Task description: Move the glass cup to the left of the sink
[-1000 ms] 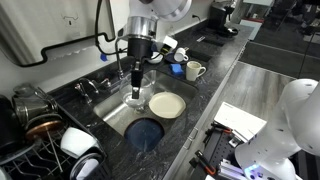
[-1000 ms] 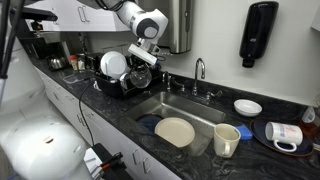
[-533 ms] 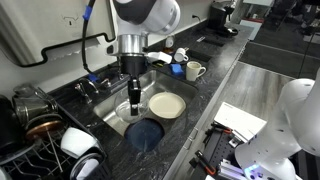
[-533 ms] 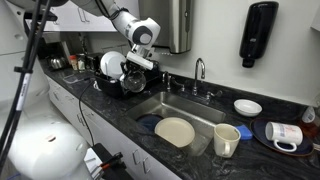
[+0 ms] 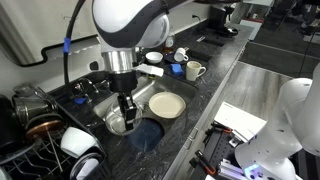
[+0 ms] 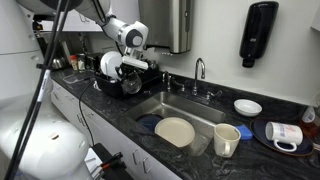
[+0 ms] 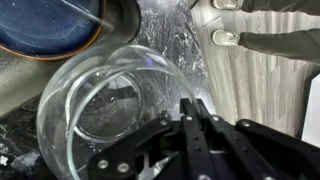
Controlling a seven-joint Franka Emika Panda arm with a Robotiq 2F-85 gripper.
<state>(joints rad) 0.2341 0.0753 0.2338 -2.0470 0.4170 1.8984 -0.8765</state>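
Note:
The bare dark counter lies below my gripper between rack and sink, so next I will move toward the dish rack and down to release the cup there.
My gripper (image 5: 124, 107) is shut on the rim of the clear glass cup (image 5: 119, 123) and holds it upright at the sink's end nearest the dish rack. In an exterior view the gripper (image 6: 133, 72) and cup (image 6: 131, 84) hang beside the rack, over the dark counter. The wrist view shows the cup (image 7: 100, 105) in the left and centre of the frame, with my closed gripper (image 7: 193, 108) pinching its rim over speckled stone. The steel sink (image 5: 176, 124) (image 6: 186, 100) holds a cream plate (image 5: 166, 105) and a blue plate (image 5: 146, 135).
A dish rack (image 5: 45, 140) (image 6: 112, 68) with bowls and pans stands close beside the cup. The chrome faucet (image 6: 199, 70) rises behind the sink. A white mug (image 5: 195, 70) (image 6: 227, 139), a small blue sponge (image 5: 178, 68) and a white bowl (image 6: 247, 106) sit on the far counter.
My gripper has carried the glass cup from over the sink basin toward the dish rack side and lowered it toward the counter.

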